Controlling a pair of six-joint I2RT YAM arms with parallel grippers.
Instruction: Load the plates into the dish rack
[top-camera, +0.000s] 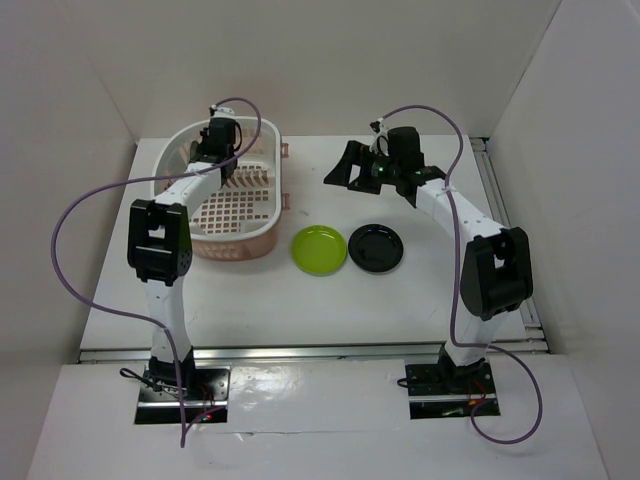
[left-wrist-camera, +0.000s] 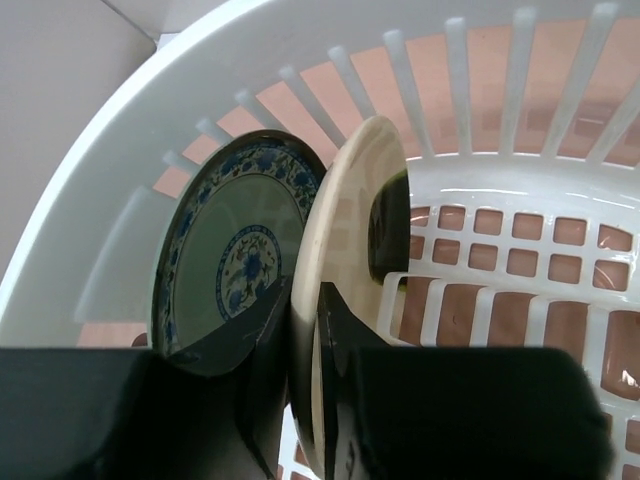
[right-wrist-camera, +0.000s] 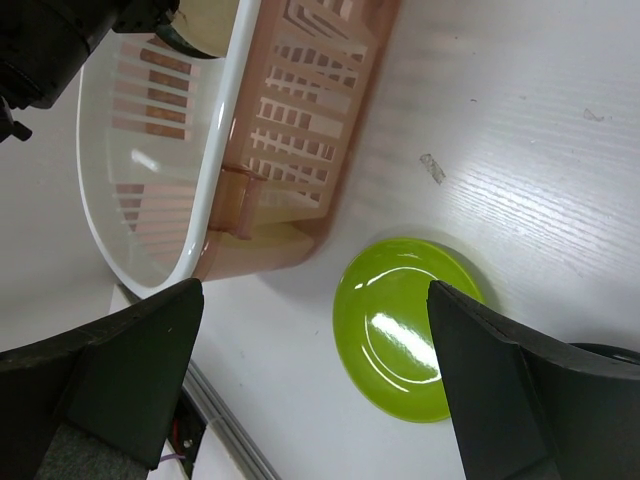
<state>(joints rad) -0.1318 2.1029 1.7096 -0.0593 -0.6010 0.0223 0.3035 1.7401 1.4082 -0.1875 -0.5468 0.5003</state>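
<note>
The right gripper moves back and down next onto the black plate's rim (top-camera: 402, 252) farthest from the green plate, since that rim is below it, nearer my base.
The pink-and-white dish rack (top-camera: 262, 232) stands at the back left. My left gripper (top-camera: 213, 152) reaches into its far end, shut on the cream plate (left-wrist-camera: 345, 240), which it holds on edge among the tines; in the wrist view the gripper (left-wrist-camera: 303, 315) grips the rim. The dark teal patterned plate (left-wrist-camera: 235, 245) stands on edge beside it against the rack wall. The lime green plate (top-camera: 319, 248) and the glossy black plate (top-camera: 376, 247) lie flat on the table, right of the rack. My right gripper (top-camera: 350, 172) hangs open and empty above the table behind them; its wrist view (right-wrist-camera: 315, 350) shows the green plate (right-wrist-camera: 410, 325) below.
White walls enclose the table on the left, back and right. A metal rail runs along the near table edge (top-camera: 300, 352). The rack's pink side (right-wrist-camera: 300, 140) lies close to the green plate.
</note>
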